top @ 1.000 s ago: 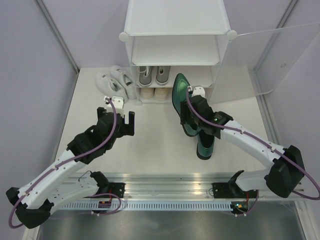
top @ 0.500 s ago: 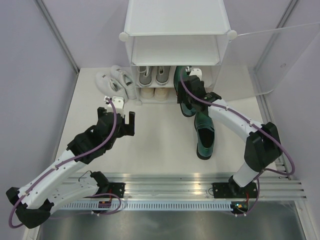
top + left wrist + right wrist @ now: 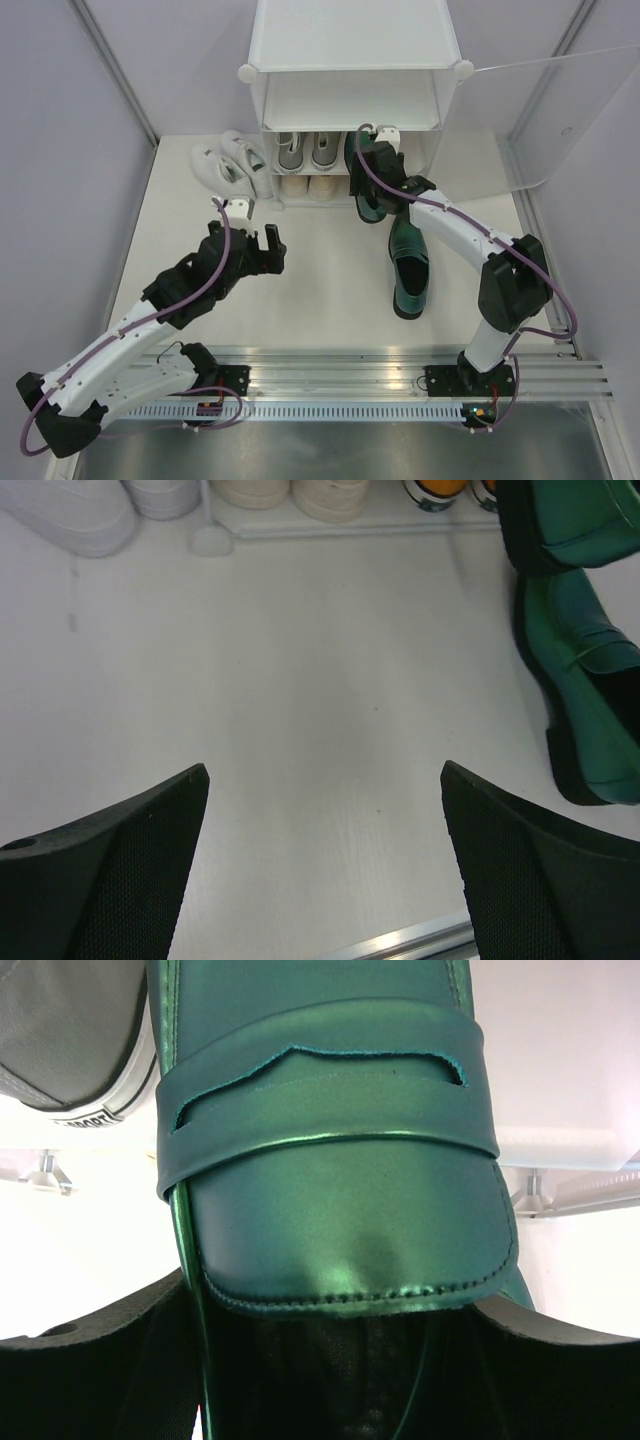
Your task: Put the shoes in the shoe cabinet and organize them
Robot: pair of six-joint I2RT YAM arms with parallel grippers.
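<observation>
My right gripper pushes outward over the cabinet's shelf (image 3: 352, 150) beside the grey shoe next, then releases the green shoe. It does this with the green shoe's heel still jutting from the cabinet (image 3: 355, 45).
The white shoe cabinet (image 3: 355, 45) stands at the back of the table, with a grey pair (image 3: 306, 150) above a cream pair (image 3: 308, 185) inside. My right gripper (image 3: 376, 165) is shut on a glossy green shoe (image 3: 369, 208), its toe pushed into the cabinet's right side beside a grey shoe (image 3: 70, 1040). In the right wrist view that green shoe (image 3: 330, 1160) fills the frame between the right gripper (image 3: 335, 1298) fingers. Its mate (image 3: 410, 270) lies on the table. My left gripper (image 3: 263, 245) hangs open over bare table, nothing between its fingers (image 3: 150, 860).
White sneakers (image 3: 230, 160) sit on the table left of the cabinet. The frosted door (image 3: 560, 110) stands swung open at the right. The left wrist view shows orange shoes (image 3: 440, 488) and cream toes (image 3: 290, 490) along the cabinet front, and the lying green shoe (image 3: 590, 700).
The right arm has carried the green shoe away from the table's middle and pushed it toe-first into the cabinet. The left arm has shifted slightly right and turned; its jaws stay open.
</observation>
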